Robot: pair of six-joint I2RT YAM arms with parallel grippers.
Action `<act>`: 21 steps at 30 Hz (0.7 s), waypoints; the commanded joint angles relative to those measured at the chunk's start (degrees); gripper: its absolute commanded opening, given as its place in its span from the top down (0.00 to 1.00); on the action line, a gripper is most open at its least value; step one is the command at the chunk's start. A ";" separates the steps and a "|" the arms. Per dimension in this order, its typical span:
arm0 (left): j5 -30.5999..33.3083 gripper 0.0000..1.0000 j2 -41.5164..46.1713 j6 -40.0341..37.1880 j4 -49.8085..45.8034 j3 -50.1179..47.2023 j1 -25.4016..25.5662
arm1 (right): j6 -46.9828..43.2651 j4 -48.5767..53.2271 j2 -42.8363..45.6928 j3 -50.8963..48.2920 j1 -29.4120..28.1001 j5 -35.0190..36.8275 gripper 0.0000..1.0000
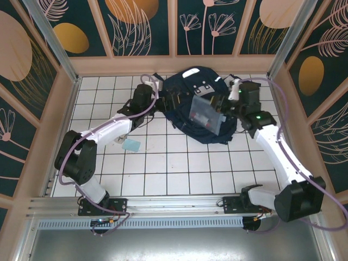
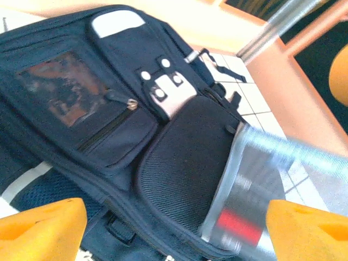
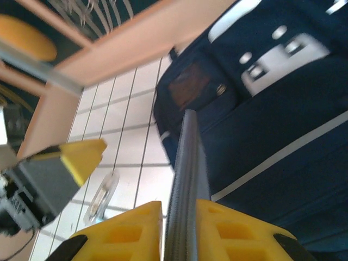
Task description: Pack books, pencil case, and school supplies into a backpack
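Note:
The left gripper will next move back across the bag toward the zipped rim [image 1: 227, 126] [image 2: 217, 249], go down and close on its fold, while the backpack's front still lies flat over the backpack's opening.
The navy backpack [image 1: 187, 87] lies flat on the tiles at the back middle. A clear plastic pouch [image 1: 206, 115] with a red patch showing stands on edge over it, my right gripper [image 1: 220, 106] shut on its rim. In the right wrist view the yellow fingers [image 3: 133, 231] pinch the pouch [image 3: 185, 174] edge-on. In the left wrist view the pouch's lower corner [image 2: 255, 190] sits at the backpack's [image 2: 109, 109] zip opening. My left gripper [image 2: 174, 234] hovers open over the bag, holding nothing. A pale blue-green square [image 1: 131, 144] and a translucent strip [image 3: 103, 196] lie on the tiles. The books are out of view.
Wooden walls with patterned panels enclose the white tiled floor [image 1: 174, 168] on three sides. A metal post [image 2: 277, 27] stands at the back right corner. The arm bases sit along the near rail [image 1: 174, 209].

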State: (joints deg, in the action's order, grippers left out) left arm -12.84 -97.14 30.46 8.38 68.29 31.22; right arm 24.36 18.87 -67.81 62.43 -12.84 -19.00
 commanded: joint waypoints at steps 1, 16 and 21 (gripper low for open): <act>0.46 0.15 -4.08 -9.41 -8.04 4.98 2.71 | -2.01 2.89 3.21 1.13 6.63 0.54 1.00; 9.31 0.16 -27.42 -29.17 -32.44 37.86 14.39 | -0.30 -5.79 10.78 -10.63 24.92 -5.14 1.00; 13.98 0.16 -32.02 -31.37 -34.53 42.67 16.28 | 1.28 -7.18 11.30 -11.18 25.19 -6.79 1.00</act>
State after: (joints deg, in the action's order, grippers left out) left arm -3.16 -126.69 2.76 -21.56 107.90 47.20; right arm 24.60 14.94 -57.34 51.57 12.08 -23.73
